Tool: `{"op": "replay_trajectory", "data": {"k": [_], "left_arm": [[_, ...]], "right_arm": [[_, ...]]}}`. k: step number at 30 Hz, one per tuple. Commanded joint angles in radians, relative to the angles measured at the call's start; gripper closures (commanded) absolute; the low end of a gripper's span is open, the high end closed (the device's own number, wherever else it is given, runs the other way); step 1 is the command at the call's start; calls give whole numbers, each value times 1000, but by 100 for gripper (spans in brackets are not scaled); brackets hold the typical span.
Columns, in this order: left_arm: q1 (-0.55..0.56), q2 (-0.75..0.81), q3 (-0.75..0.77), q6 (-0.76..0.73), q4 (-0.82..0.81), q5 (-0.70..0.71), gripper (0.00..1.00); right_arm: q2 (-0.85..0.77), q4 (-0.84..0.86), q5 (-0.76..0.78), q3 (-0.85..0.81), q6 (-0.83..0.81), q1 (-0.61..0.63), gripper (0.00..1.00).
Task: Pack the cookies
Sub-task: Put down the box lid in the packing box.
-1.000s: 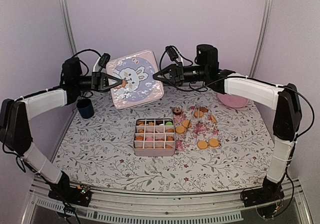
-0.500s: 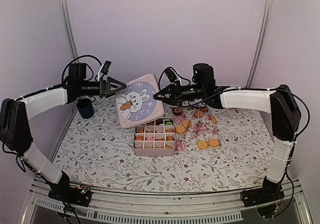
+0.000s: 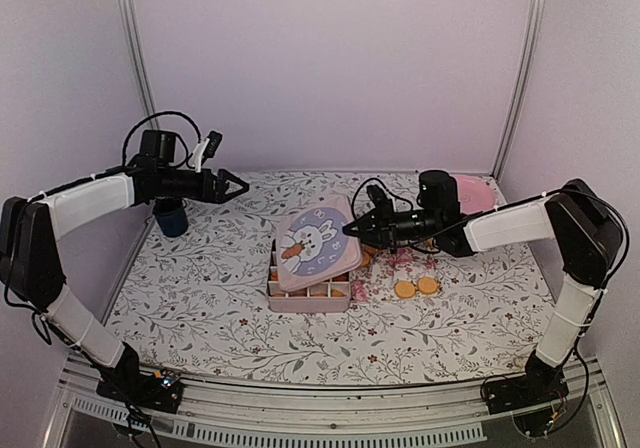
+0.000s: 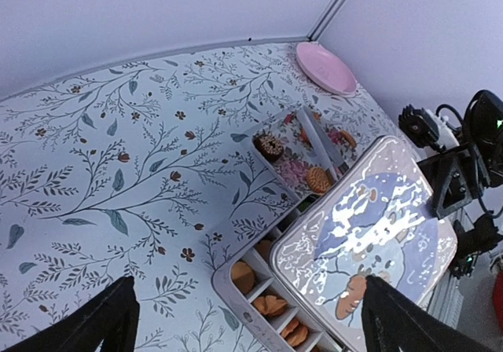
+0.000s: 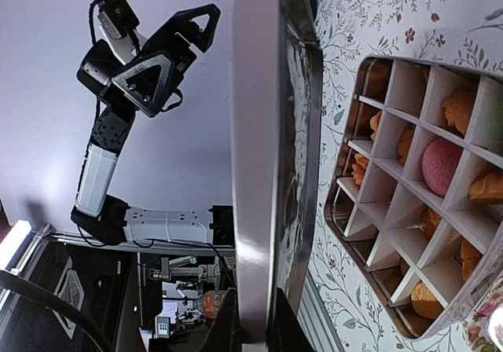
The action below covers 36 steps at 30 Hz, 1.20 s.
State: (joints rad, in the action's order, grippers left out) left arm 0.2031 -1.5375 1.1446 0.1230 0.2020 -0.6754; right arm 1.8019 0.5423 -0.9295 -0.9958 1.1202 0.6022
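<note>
My right gripper lowers and shifts toward the box next, bringing the lid down. The lid hangs crooked above the box, and the box's near cells are uncovered.
My right gripper (image 3: 352,230) is shut on the right edge of a square lid (image 3: 318,246) with a rabbit picture. It holds the lid tilted over a pink divided box (image 3: 310,303). The right wrist view has the lid (image 5: 271,171) edge-on, pinched between my fingers (image 5: 229,320), beside the box (image 5: 338,203) whose cells hold cookies (image 5: 442,166). More cookies (image 3: 405,289) lie loose on a floral cloth to the box's right. My left gripper (image 3: 235,183) hangs open and apart from the lid, at the left. Its view looks down on the lid (image 4: 369,234) and filled cells (image 4: 271,305).
A pink plate (image 3: 478,193) lies at the back right corner. A dark blue cup (image 3: 171,218) stands under my left forearm at the left edge. A dark brown cookie (image 4: 269,144) sits on the cloth behind the box.
My left gripper opened, let go of the lid and stayed back at the left. My right gripper carried the lid down and forward from upright in the air to just above the box.
</note>
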Motion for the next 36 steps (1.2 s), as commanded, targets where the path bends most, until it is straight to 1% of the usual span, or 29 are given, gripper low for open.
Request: {"op": "replay_trajectory", "data": {"k": [1,6,11,24,28,31,35,36], "left_arm": [[14,5,-40,-118,21,76,1],[49,-15,-90,-228,34,132,1],[78,-41,-95,-294,74,136,1],[136,-74,-123,-376,94,168,1],[144,-88,-128,-381,100,176,1],[149,-94,-138,-396,99,187,1],[159,-108,-146,-406,99,220,1],[161,-113,-148,-407,99,221,1]], "right_arm": [[-18,241,-15,63,130,5,100],[30,383,-23,85,220,5,100],[80,474,-31,79,284,6,100],[165,479,-21,72,277,36,100],[180,462,-15,76,249,36,100],[183,418,-8,77,215,36,95],[182,378,14,88,170,34,84],[182,375,19,88,160,35,82]]}}
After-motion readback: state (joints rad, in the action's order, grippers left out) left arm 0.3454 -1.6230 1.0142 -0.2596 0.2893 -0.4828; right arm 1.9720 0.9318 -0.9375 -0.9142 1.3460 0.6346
